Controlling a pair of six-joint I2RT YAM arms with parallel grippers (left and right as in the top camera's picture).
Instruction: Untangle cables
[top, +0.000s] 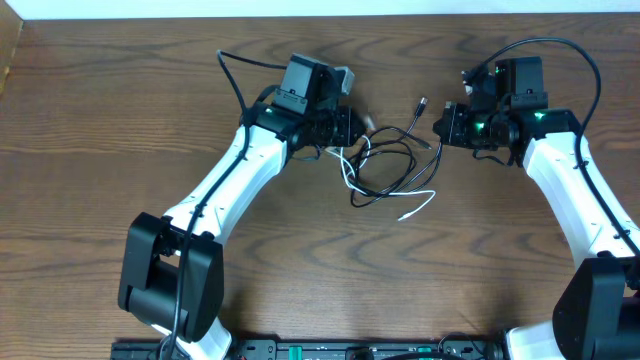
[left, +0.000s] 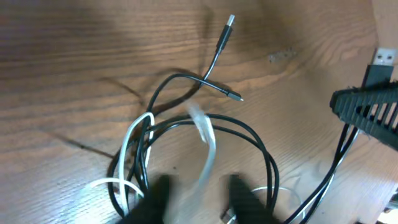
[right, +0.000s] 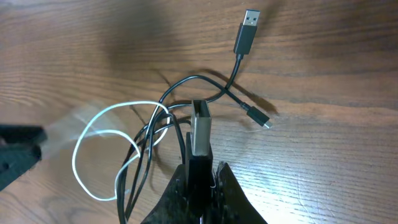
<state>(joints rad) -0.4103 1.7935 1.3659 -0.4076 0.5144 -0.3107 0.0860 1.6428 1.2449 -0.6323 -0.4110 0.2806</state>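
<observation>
My right gripper lowers toward the bare wood below it next and releases the black plug (right: 199, 127) there, as that patch is clear of the looped cables.
A black cable (top: 398, 150) and a white cable (top: 415, 207) lie looped together on the wooden table between my grippers. My left gripper (top: 358, 127) is open at the left of the tangle. In the left wrist view (left: 199, 186) a blurred stretch of the white cable (left: 208, 149) runs between its fingers, with black loops (left: 249, 130) around them. My right gripper (top: 440, 125) is shut on a black plug (right: 199, 127) with a grey metal tip. A loose USB plug (right: 247, 28) and a small plug (right: 264, 123) lie beyond it.
The table's far edge meets a white wall (top: 300, 8) at the back. Thick black wires (top: 575, 50) arc over the right arm and another over the left arm (top: 235, 75). The right gripper shows at the right edge of the left wrist view (left: 367, 112).
</observation>
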